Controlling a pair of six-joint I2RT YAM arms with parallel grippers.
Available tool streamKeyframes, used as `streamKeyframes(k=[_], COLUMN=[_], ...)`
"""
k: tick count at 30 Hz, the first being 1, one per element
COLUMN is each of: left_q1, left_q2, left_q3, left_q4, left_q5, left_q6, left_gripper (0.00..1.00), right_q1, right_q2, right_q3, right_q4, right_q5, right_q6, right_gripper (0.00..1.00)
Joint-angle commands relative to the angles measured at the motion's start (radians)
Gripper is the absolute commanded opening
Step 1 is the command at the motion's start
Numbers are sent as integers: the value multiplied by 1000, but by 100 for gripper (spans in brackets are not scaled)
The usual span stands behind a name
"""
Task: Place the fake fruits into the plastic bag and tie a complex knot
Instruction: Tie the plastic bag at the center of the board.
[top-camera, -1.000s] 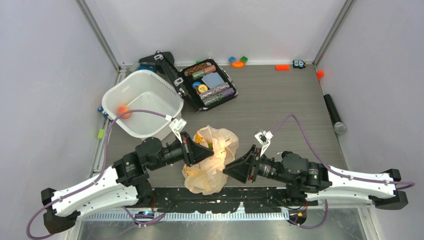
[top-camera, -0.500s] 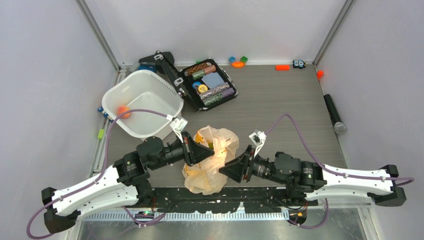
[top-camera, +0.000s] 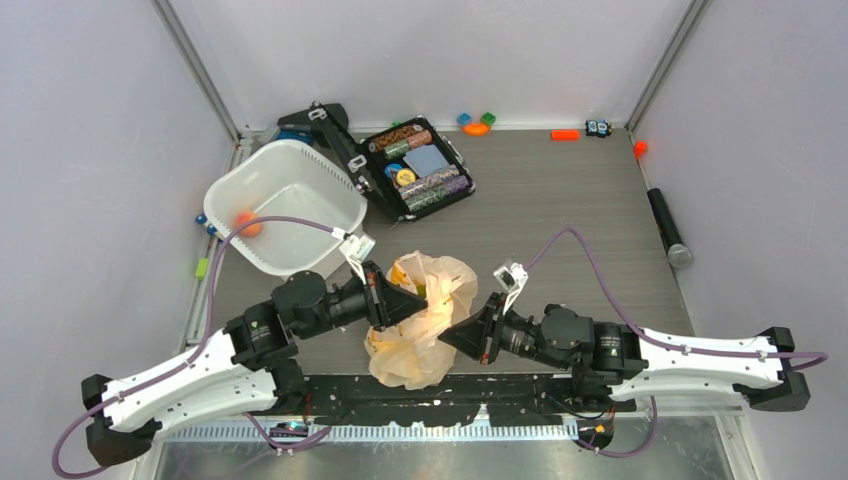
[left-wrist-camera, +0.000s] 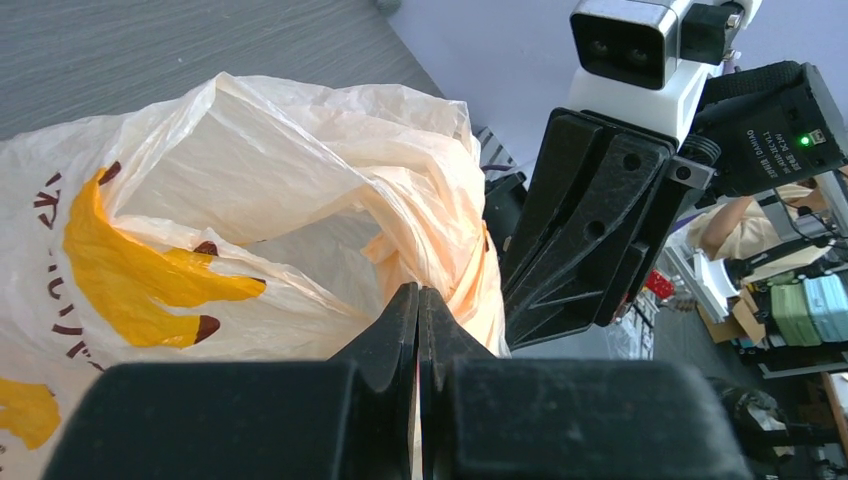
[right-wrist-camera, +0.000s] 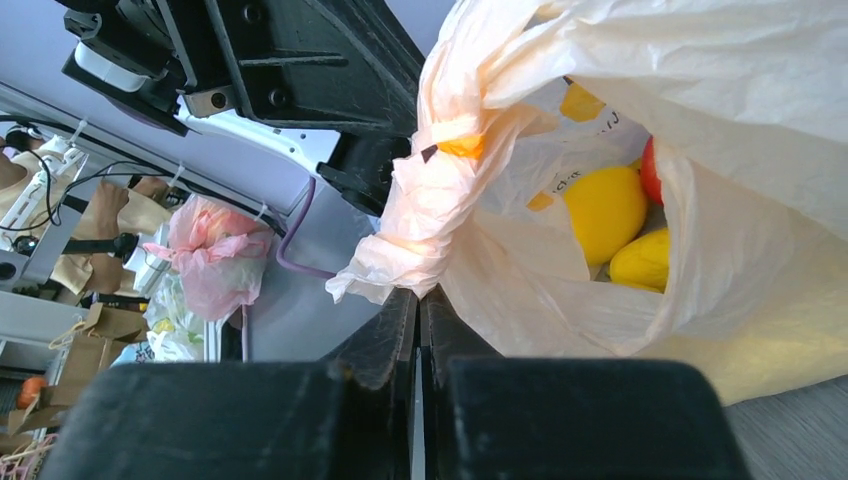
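My right gripper should next pull the twisted bunch (top-camera: 438, 334) (right-wrist-camera: 412, 272) along outward and away from my left gripper, and then open, because the bunch stretches between both fingers.
The plastic bag (top-camera: 420, 320), pale peach with yellow marks, stands near the table's front edge between both arms. My left gripper (top-camera: 420, 304) is shut on its left side, with thin film pinched between the jaws (left-wrist-camera: 418, 296). My right gripper (top-camera: 450, 337) is shut on a twisted bunch of the bag (right-wrist-camera: 425, 225) at its tips (right-wrist-camera: 418, 293). Through the bag's mouth the right wrist view shows yellow fake fruits (right-wrist-camera: 603, 212) and the edge of a red one (right-wrist-camera: 651, 170). A small orange fruit (top-camera: 247, 223) lies in the white tub.
The white tub (top-camera: 300, 170) stands at the back left. Beside it lies an open black case of chips (top-camera: 415, 168). Small toy blocks (top-camera: 476, 122) and an orange piece (top-camera: 565, 135) line the far edge. A black cylinder (top-camera: 668, 228) lies at the right.
My right gripper has moved left to the bag and closed on its bunched plastic. The left gripper has kept its grip and place.
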Motion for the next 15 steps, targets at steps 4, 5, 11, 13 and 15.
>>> streamKeyframes(k=[4, 5, 11, 13, 15], left_q1=[5, 5, 5, 5, 5], left_q2=[-52, -58, -81, -80, -75], left_q3=[94, 104, 145, 161, 183], left_q4=[-126, -146, -213, -238, -274], left_q5=[-122, -137, -198, -224, -257], left_q6=[105, 120, 202, 227, 253], left_gripper=[0, 0, 0, 0, 0], right_q1=[6, 6, 6, 6, 6], right_q2=[-48, -56, -79, -72, -64], right_q3=[16, 16, 31, 49, 68], right_q4=[-10, -40, -180, -232, -285], right_q5=[74, 99, 219, 260, 299], right_q6=[-10, -9, -20, -37, -52], right_gripper=[5, 5, 5, 5, 5])
